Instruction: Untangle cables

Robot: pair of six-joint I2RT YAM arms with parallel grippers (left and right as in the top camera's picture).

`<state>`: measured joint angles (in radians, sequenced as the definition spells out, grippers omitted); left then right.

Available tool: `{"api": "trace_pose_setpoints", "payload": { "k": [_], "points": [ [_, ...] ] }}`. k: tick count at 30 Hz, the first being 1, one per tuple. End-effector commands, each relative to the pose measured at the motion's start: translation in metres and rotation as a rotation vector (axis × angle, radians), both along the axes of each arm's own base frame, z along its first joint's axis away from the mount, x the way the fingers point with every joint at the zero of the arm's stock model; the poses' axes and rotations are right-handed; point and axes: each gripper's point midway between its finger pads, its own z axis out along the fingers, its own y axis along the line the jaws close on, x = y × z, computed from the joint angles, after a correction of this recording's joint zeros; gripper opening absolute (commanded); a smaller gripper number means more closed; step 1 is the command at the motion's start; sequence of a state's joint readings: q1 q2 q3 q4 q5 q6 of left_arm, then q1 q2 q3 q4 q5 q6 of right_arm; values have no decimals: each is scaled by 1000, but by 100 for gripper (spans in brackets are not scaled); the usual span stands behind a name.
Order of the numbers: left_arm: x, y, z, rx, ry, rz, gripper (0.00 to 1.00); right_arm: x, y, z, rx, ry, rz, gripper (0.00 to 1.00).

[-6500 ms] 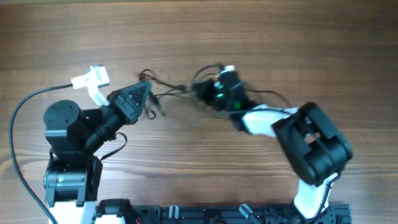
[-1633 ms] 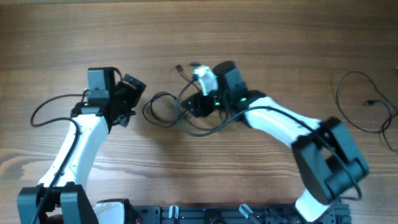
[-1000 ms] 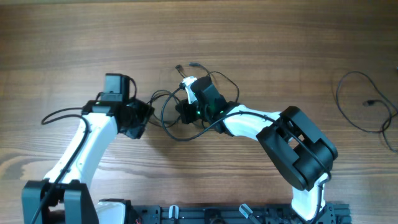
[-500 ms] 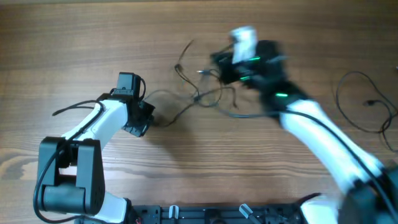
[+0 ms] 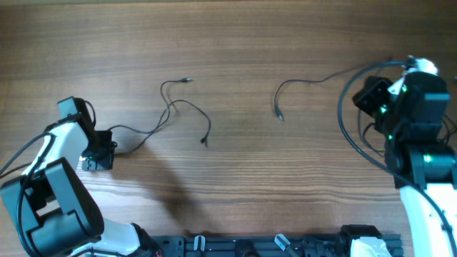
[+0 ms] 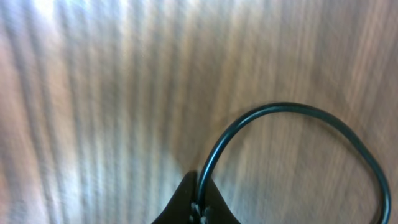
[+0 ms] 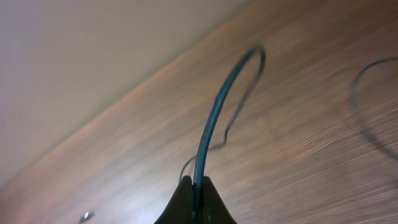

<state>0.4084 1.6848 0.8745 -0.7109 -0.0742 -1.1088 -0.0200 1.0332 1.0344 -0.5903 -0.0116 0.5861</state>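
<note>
The cable goes across and down in my right gripper next, for release on bare wood between the strands, below the gripper, to its left in the overhead view.
The cables lie as two separate strands on the wooden table. One thin black cable (image 5: pixel 171 107) runs from my left gripper (image 5: pixel 102 145) rightward, with ends near the table's middle. My left gripper (image 6: pixel 200 200) is shut on this cable (image 6: pixel 298 107), which loops off to the right. A second thin cable (image 5: pixel 307 80) arcs from its plug end toward my right gripper (image 5: pixel 370 96) at the far right. My right gripper (image 7: pixel 196 194) is shut on that cable (image 7: pixel 217 106), held above the table.
A thicker black loop (image 5: pixel 344 125) hangs beside the right arm. Another thin strand (image 7: pixel 367 124) lies on the wood at the right of the right wrist view. A small plug end (image 7: pixel 86 216) shows at its lower left. The arm bases stand at the front edge.
The arms have pulled apart: the left gripper moved left, the right gripper far right. The tangled clump between them has separated into two strands, one in each gripper.
</note>
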Motion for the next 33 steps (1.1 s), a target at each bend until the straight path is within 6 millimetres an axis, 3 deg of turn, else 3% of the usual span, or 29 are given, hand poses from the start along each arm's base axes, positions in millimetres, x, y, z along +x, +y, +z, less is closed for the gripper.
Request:
{"api": "trace_pose_setpoints", "payload": {
  "k": [1,3,4,5,7,9,11,13,16,18,20,22,24,26,27,31,33],
  "points": [
    [-17,-2,-11,4,75,-31,4,11,103,7,61,-122,658,4],
    [-13,-9,-11,-13,64,-51,4,22,123,29,87,-253,772,5],
    [-10,-14,-11,-11,64,-72,4,31,123,42,57,-326,775,4],
    [-8,-18,-11,-11,64,-91,4,43,118,53,12,-395,747,4],
    [-3,-28,-11,-8,60,-134,4,69,97,55,-71,-426,610,5],
    [5,-37,-11,0,42,-176,4,94,77,24,-112,-343,491,5],
    [17,-51,-11,11,13,-233,4,114,75,-31,-87,-213,485,5],
    [23,-63,-11,16,0,-282,4,121,91,-93,5,-79,572,9],
    [26,-75,-11,16,-2,-327,4,111,127,-153,140,53,711,9],
    [32,-81,-10,22,-21,-351,6,101,158,-189,143,126,792,10],
    [36,-83,-10,25,-36,-358,6,97,180,-200,91,123,851,12],
    [36,-83,-10,26,-39,-360,6,104,189,-207,-29,118,800,14],
    [36,-83,-10,25,-37,-360,6,111,195,-209,-242,73,797,24],
    [36,-83,-10,25,-38,-360,7,110,202,-210,-355,53,831,28],
    [36,-83,-10,25,-38,-360,7,109,206,-213,-397,50,843,36],
    [36,-83,-10,25,-37,-360,8,107,214,-239,-421,76,867,59],
    [36,-84,-10,25,-37,-360,8,106,211,-258,-439,107,871,60]
  ]
}}
